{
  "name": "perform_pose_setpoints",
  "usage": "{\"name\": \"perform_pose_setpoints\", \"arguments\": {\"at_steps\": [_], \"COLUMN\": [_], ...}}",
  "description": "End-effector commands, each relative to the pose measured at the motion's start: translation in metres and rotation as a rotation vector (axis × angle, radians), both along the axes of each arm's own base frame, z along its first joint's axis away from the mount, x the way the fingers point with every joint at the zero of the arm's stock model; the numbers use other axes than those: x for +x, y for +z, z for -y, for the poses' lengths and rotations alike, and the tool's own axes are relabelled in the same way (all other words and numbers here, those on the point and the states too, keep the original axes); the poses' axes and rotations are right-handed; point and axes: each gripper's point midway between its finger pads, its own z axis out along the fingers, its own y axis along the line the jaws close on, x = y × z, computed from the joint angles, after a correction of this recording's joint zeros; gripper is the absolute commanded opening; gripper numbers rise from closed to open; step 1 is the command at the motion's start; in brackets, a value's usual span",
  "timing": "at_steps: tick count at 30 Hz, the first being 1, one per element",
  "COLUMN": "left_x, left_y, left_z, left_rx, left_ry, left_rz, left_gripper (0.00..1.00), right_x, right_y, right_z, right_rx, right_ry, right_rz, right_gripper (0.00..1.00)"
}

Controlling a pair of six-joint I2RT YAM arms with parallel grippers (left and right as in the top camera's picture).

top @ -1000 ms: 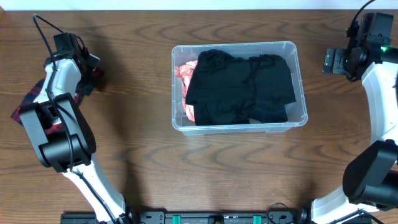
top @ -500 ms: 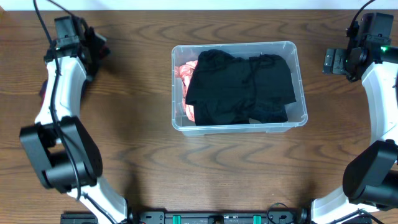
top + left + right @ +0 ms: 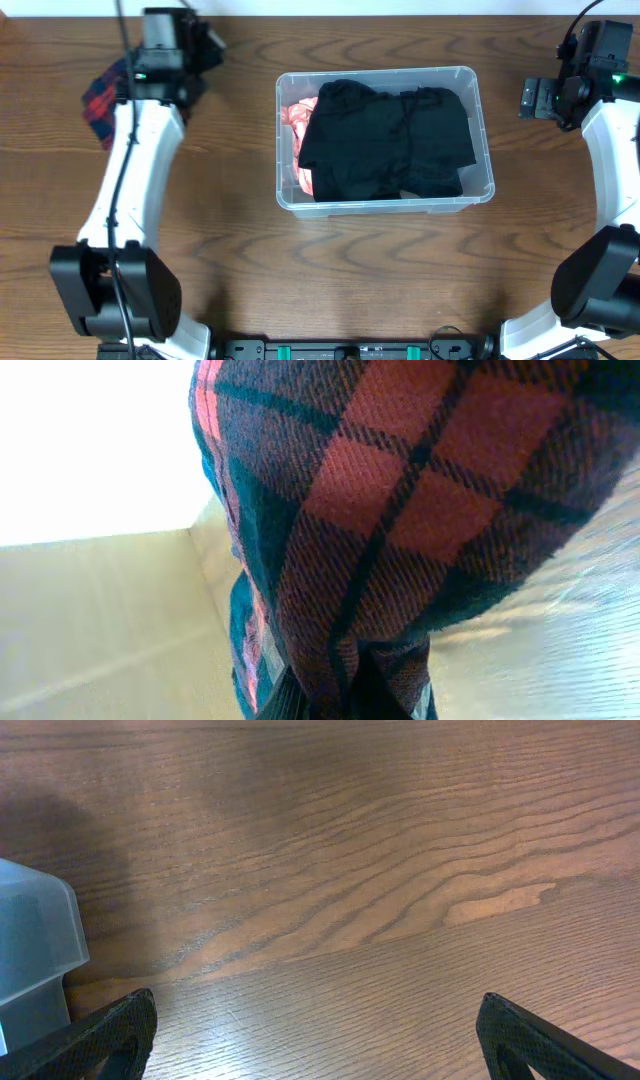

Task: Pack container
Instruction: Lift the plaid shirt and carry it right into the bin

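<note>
The bin's black garment (image 3: 405,135) is below my left gripper and to its right in the overhead view, so my gripper should carry the plaid cloth over, lower it and let it go.
The container (image 3: 483,150), a clear plastic bin, stands at the table's middle. It holds a black garment (image 3: 385,140) and a pink-red cloth (image 3: 296,118) at its left end. My left gripper (image 3: 196,58) is raised at the far left, left of the bin, and is shut on a red and dark blue plaid cloth (image 3: 103,95) that hangs below it. The plaid cloth (image 3: 420,510) fills much of the left wrist view, and the fingertips show at the bottom edge, pinching it. My right gripper (image 3: 535,98) is open and empty over bare table right of the bin. The right wrist view shows its fingers (image 3: 320,1040) wide apart and a bin corner (image 3: 35,945).
The table's far edge runs just behind the left gripper and the bin. Both arm bases (image 3: 120,300) stand at the near corners. Bare wooden table (image 3: 380,270) lies in front of the bin.
My left gripper has lifted the plaid cloth off the table and carried it up and rightward toward the bin. The right arm and the bin's contents have not moved.
</note>
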Motion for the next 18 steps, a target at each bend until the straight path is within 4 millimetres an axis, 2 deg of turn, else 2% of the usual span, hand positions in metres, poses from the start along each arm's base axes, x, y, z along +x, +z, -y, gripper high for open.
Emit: {"name": "perform_pose_setpoints", "arguments": {"at_steps": [1,6,10,14,18], "left_x": [-0.004,-0.008,-0.018,-0.034,-0.059], "left_y": [0.037,0.056,0.063,0.067,0.066], "left_z": [0.038,0.11,0.171,0.223,0.275], "left_rx": [0.029,0.011,-0.007,-0.023,-0.054], "left_ry": [-0.083,-0.234,-0.363,-0.477,-0.596], "left_rz": [0.087,0.144,0.178,0.196,0.195], "left_gripper": [0.06,0.06,0.06,0.06,0.06], "right_x": [0.002,0.002,0.002,0.002,0.002], "right_y": [0.013,0.013,0.013,0.013,0.013], "right_z": [0.0,0.0,0.0,0.0,0.0], "right_rx": [0.001,0.001,0.001,0.001,0.001], "right_ry": [-0.013,-0.013,-0.013,-0.013,-0.013], "right_rz": [0.035,0.035,0.035,0.035,0.035], "right_gripper": [0.99,0.99,0.99,0.99,0.99]}}
